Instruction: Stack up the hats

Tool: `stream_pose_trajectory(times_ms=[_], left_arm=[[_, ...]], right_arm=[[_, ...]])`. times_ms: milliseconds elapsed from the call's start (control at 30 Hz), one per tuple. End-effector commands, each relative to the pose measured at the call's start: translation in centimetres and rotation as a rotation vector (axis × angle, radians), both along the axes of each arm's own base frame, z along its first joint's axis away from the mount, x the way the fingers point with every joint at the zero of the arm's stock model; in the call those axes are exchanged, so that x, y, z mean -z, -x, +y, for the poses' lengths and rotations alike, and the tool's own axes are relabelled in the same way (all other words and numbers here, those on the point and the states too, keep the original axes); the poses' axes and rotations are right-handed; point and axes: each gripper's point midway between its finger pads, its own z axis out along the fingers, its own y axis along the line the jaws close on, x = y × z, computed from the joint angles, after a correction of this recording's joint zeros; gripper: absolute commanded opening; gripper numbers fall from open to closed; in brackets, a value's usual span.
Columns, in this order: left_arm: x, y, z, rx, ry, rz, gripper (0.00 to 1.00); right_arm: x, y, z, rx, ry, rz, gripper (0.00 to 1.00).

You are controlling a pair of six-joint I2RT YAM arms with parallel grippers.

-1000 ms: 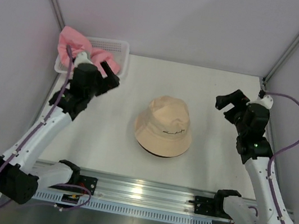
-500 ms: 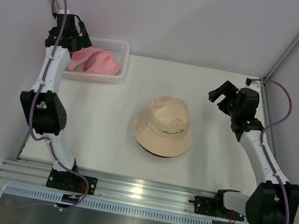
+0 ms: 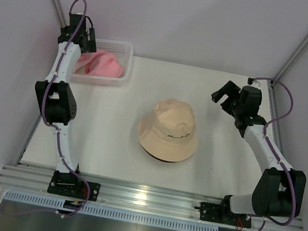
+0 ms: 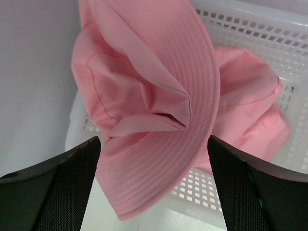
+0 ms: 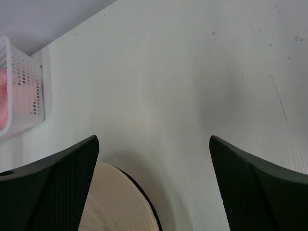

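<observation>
I need to move my left gripper outward and down onto the nearer pink hat's raised fold above the hat's rim, since that fold is beyond my fingers.
The beige hat (image 3: 169,131) with a small dark mark lies crown up at the table's middle. A thin black edge (image 3: 159,158), the black hat, shows under its brim; the right wrist view shows the beige brim (image 5: 113,202) and that edge (image 5: 146,199). Two pink hats (image 3: 99,63) lie crumpled in the white mesh basket (image 3: 124,47). The nearer pink hat (image 4: 154,106) droops over the basket's rim, and the other pink hat (image 4: 252,103) lies behind it. My left gripper (image 3: 84,46) (image 4: 153,192) hangs open just above them. My right gripper (image 3: 223,95) (image 5: 154,187) is open and empty, right of the beige hat.
The basket (image 4: 269,43) stands in the far left corner against the walls, and its end shows in the right wrist view (image 5: 24,96). Enclosure walls and frame posts close in the table on three sides. A metal rail runs along the near edge.
My left arm has swung down and back, and its gripper now hangs above the basket. My right gripper has shifted left and further back. The beige hat has not moved.
</observation>
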Motion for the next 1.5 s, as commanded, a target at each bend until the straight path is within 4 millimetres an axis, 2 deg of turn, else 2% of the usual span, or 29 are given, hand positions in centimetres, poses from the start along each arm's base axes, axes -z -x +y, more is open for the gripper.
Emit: stream_pose_trajectory(times_ms=[0,100,167,233,300,333,400,500,533,600,667,700,733,800,833,867,900,933,967,1000,1100,1133,1200,1233,1300,1333,1400,1433,1467], left_arm=[[-2.2,-0.6,1.5,-0.035,-0.077,-0.047,0.94],[-3.2,-0.7,1.3,-0.017,-0.089,-0.075,0.92],[-3.9,-1.3,1.4,-0.001,-0.107,-0.109,0.92],[-3.3,-2.1,1.2,0.039,-0.112,-0.090,0.92],[-3.7,-2.6,1.0,0.049,-0.108,-0.088,0.92],[-2.3,-2.9,1.1,0.047,-0.108,-0.060,0.90],[-1.6,-3.1,1.5,0.042,-0.126,-0.043,0.87],[0.5,-3.3,1.9,0.020,-0.135,-0.003,0.85],[1.6,-3.3,2.1,0.017,-0.136,0.018,0.81],[2.2,-3.5,2.2,0.017,-0.134,0.029,0.75],[2.6,-3.7,2.2,0.011,-0.133,0.029,0.58],[2.5,-3.7,2.2,0.002,-0.125,0.023,0.49],[2.4,-3.7,2.3,-0.004,-0.121,0.014,0.27],[1.0,-3.7,2.0,-0.025,-0.091,-0.029,0.06],[0.3,-3.7,1.8,-0.023,-0.075,-0.046,0.01],[-0.1,-3.6,1.0,0.008,-0.038,-0.055,0.01],[-2.4,-3.3,0.2,0.020,-0.010,-0.105,0.01],[-3.6,-3.1,-0.4,0.039,0.013,-0.128,0.01],[-6.9,-2.4,-1.7,0.079,0.052,-0.195,0.01],[-8.6,-1.9,-2.6,0.103,0.069,-0.226,0.01],[-13.7,-0.2,-5.8,0.188,0.121,-0.322,0.01],[-17.0,1.4,-7.0,0.215,0.126,-0.384,0.01],[-20.3,3.0,-10.4,0.294,0.147,-0.441,0.01],[-22.7,4.7,-13.6,0.372,0.161,-0.486,0.01],[-24.7,6.5,-16.2,0.439,0.151,-0.519,0.01],[-26.1,8.1,-18.8,0.494,0.153,-0.541,0.01],[-27.1,9.7,-21.3,0.565,0.134,-0.550,0.01],[-27.2,10.8,-23.9,0.627,0.141,-0.543,0.01],[-27.9,11.9,-24.9,0.662,0.134,-0.550,0.01]], right_arm=[[-3.8,-2.0,-0.1,0.003,0.003,-0.110,0.99],[-3.8,-2.7,0.3,-0.014,-0.005,-0.108,1.00],[-3.1,-3.3,0.6,-0.026,-0.013,-0.088,1.00],[-2.8,-3.8,0.9,-0.034,-0.019,-0.078,0.99],[-2.8,-4.0,1.1,-0.039,-0.028,-0.072,0.99],[-2.9,-4.1,1.1,-0.036,-0.030,-0.076,1.00],[-3.2,-4.4,1.1,-0.035,-0.031,-0.091,0.99],[-4.4,-4.8,1.3,-0.042,-0.038,-0.124,0.99],[-4.7,-4.9,1.3,-0.046,-0.041,-0.133,0.99],[-5.2,-5.0,1.7,-0.060,-0.052,-0.142,0.99],[-6.3,-5.4,1.9,-0.066,-0.061,-0.184,0.99],[-6.4,-5.4,1.9,-0.066,-0.061,-0.187,0.99],[-6.7,-5.4,1.9,-0.065,-0.060,-0.193,0.99],[-6.7,-5.4,1.9,-0.057,-0.062,-0.193,0.99],[-6.7,-5.2,2.0,-0.056,-0.061,-0.196,1.00],[-6.6,-5.3,1.9,-0.044,-0.059,-0.197,0.99],[-6.3,-5.1,2.3,-0.049,-0.067,-0.193,0.99],[-6.4,-4.9,2.9,-0.063,-0.073,-0.197,0.99],[-6.4,-4.8,3.2,-0.074,-0.080,-0.201,0.99],[-6.7,-4.7,3.6,-0.083,-0.082,-0.208,0.99],[-8.5,-4.4,4.6,-0.116,-0.104,-0.257,0.99],[-9.3,-4.3,4.8,-0.122,-0.129,-0.275,0.99],[-11.8,-3.8,5.7,-0.165,-0.173,-0.342,1.00],[-13.4,-3.4,6.5,-0.200,-0.225,-0.383,0.99],[-15.5,-2.6,7.8,-0.250,-0.275,-0.436,0.99],[-16.9,-2.3,8.3,-0.278,-0.302,-0.481,0.99],[-18.9,-0.8,10.0,-0.355,-0.369,-0.514,1.00],[-20.1,-0.1,10.7,-0.403,-0.389,-0.552,0.99],[-20.8,0.4,11.2,-0.426,-0.422,-0.562,0.99]])
